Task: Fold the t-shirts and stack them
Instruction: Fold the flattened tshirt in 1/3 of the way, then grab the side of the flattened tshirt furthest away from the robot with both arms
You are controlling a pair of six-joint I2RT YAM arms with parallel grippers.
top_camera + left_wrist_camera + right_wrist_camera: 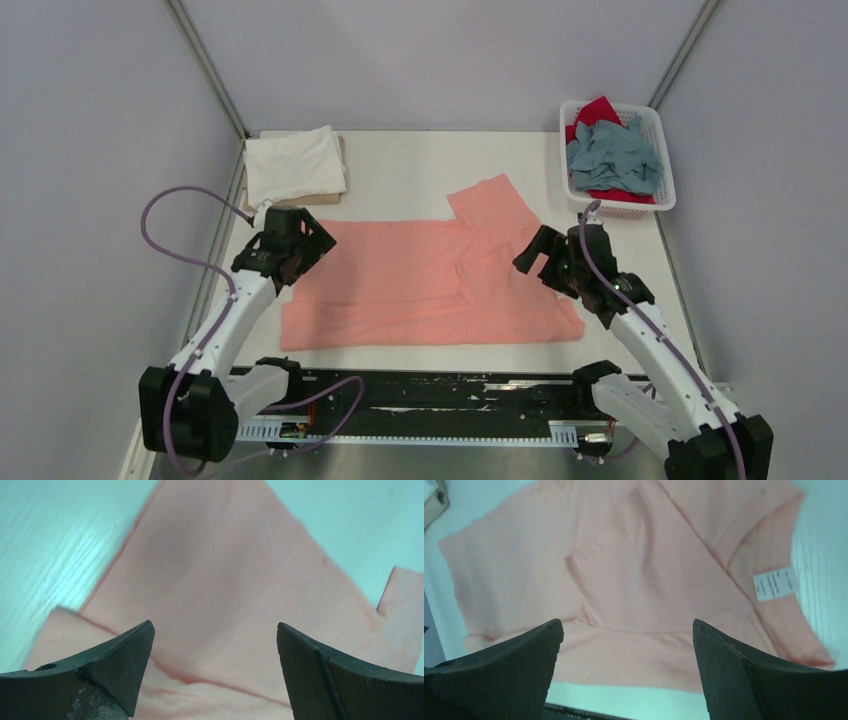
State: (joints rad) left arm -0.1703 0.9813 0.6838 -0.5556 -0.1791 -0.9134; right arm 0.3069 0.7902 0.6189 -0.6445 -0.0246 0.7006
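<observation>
My left gripper moves outward and down onto the shirt's far corner by the folded white t-shirt [293, 165] next, since the shirt's edges run together beyond its open fingers.
The salmon-pink t-shirt [420, 285] lies spread flat across the middle of the table, partly folded, one sleeve sticking out toward the back. It fills the left wrist view [225, 580] and the right wrist view [624, 570], where its white label shows. My left gripper [298, 262] hovers open and empty over the shirt's left edge. My right gripper [535, 258] hovers open and empty over its right part. A folded white t-shirt [293, 165] lies at the back left. The grey-blue t-shirt [612, 155] and the red t-shirt [598, 112] are bundled in the basket.
The white lattice basket [664, 195] stands at the back right corner. A thin tan board [343, 160] lies under the white shirt. The table's near edge is a black rail [420, 390] by the arm bases. Grey walls close in on three sides.
</observation>
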